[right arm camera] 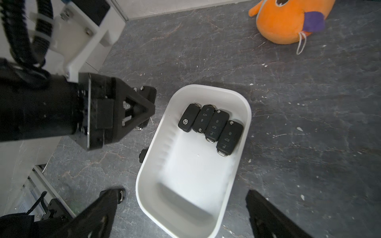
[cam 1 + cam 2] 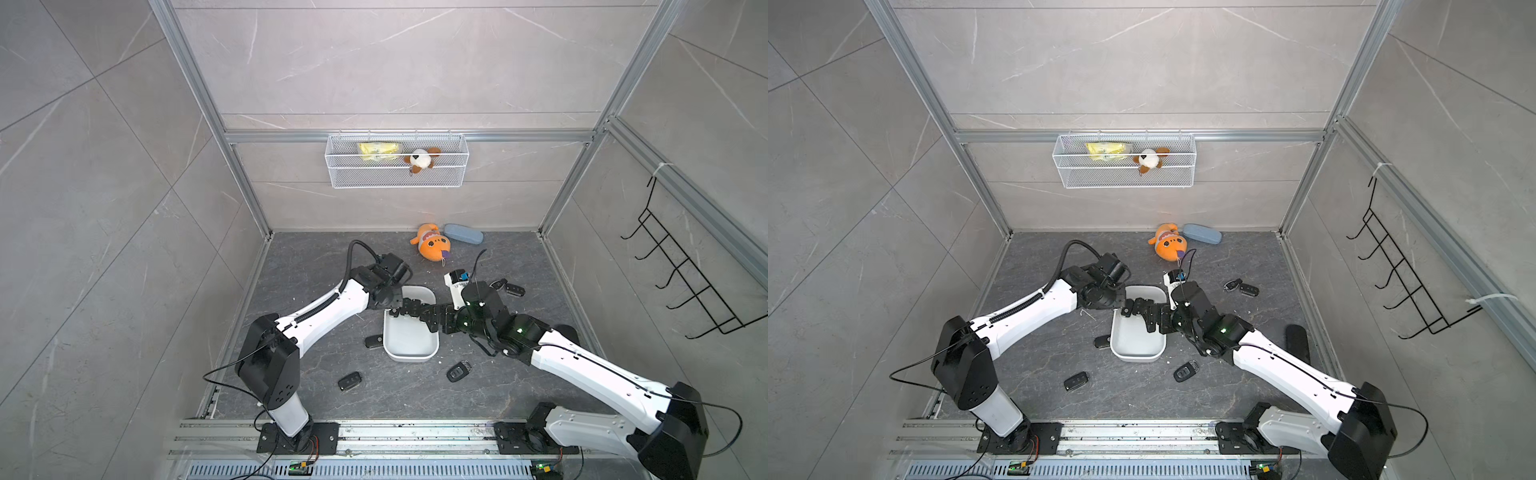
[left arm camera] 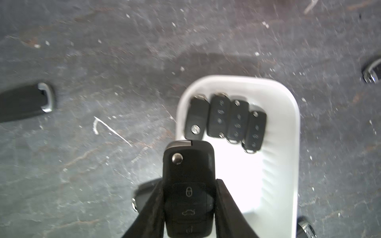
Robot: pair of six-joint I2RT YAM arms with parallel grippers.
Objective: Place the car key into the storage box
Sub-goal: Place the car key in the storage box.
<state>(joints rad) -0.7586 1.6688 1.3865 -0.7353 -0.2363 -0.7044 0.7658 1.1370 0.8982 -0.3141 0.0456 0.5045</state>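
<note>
The bare storage box bottom is below my left gripper, just nearer than the badged key. My left gripper should next lower the black car key inside the storage box's rim and release it there.
A black car key [image 3: 188, 175] with lock buttons is pinched between the fingers of my left gripper [image 3: 189, 182], which is shut on it. The key hangs over the left rim of the white storage box [image 3: 288, 123]. In both top views the left gripper [image 2: 392, 311] [image 2: 1126, 311] is at the left wall of the storage box [image 2: 411, 345] [image 2: 1138, 345]. Several black keys [image 1: 210, 123] lie side by side at the box's far end. My right gripper [image 1: 182, 194] [image 2: 417, 318] is open above the box [image 1: 245, 123], holding nothing.
Loose keys lie on the dark slate floor left of the box [image 2: 374, 341], in front of it [image 2: 350, 380] [image 2: 459, 370] and at the right [image 2: 515, 289]. At the back sit an orange plush [image 2: 432, 245] and a blue-grey case [image 2: 463, 233]. A wire basket [image 2: 397, 162] hangs on the back wall.
</note>
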